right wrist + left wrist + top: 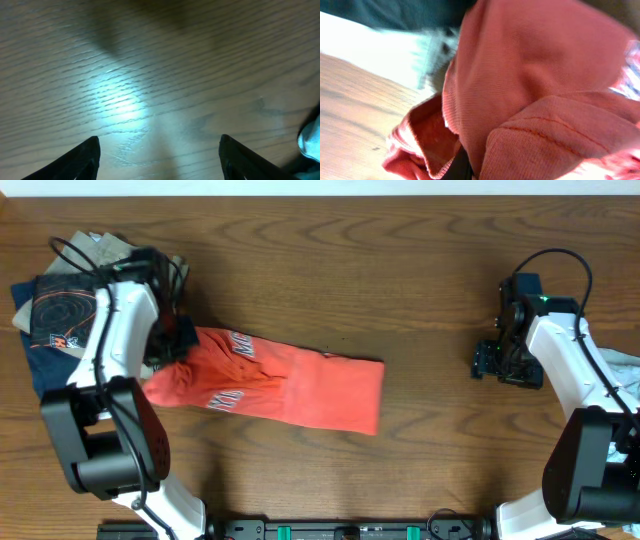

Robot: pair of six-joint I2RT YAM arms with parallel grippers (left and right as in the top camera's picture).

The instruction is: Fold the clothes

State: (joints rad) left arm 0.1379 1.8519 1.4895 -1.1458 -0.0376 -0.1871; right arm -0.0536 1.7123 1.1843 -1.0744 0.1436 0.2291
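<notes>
My left gripper carries the fold onto the shirt's smooth end (343,388) next and releases it there. That end lies flat to the gripper's right in the overhead view.
The coral-red T-shirt (300,390) with white lettering lies bunched and stretched across the middle of the table. My left gripper (180,338) is shut on the shirt's upper left edge. In the left wrist view red cloth (545,90) fills the frame, and only a dark sliver of a finger (462,167) shows between the folds. My right gripper (497,365) hovers open over bare wood at the right, far from the shirt. Its two dark fingertips (85,157) stand wide apart with nothing between them. A bit of light-blue cloth (310,142) shows at the right edge.
A pile of other clothes (60,310), dark blue and grey with a printed piece on top, sits at the table's far left corner, just behind my left arm. Pale cloth (625,370) lies at the right edge by my right arm.
</notes>
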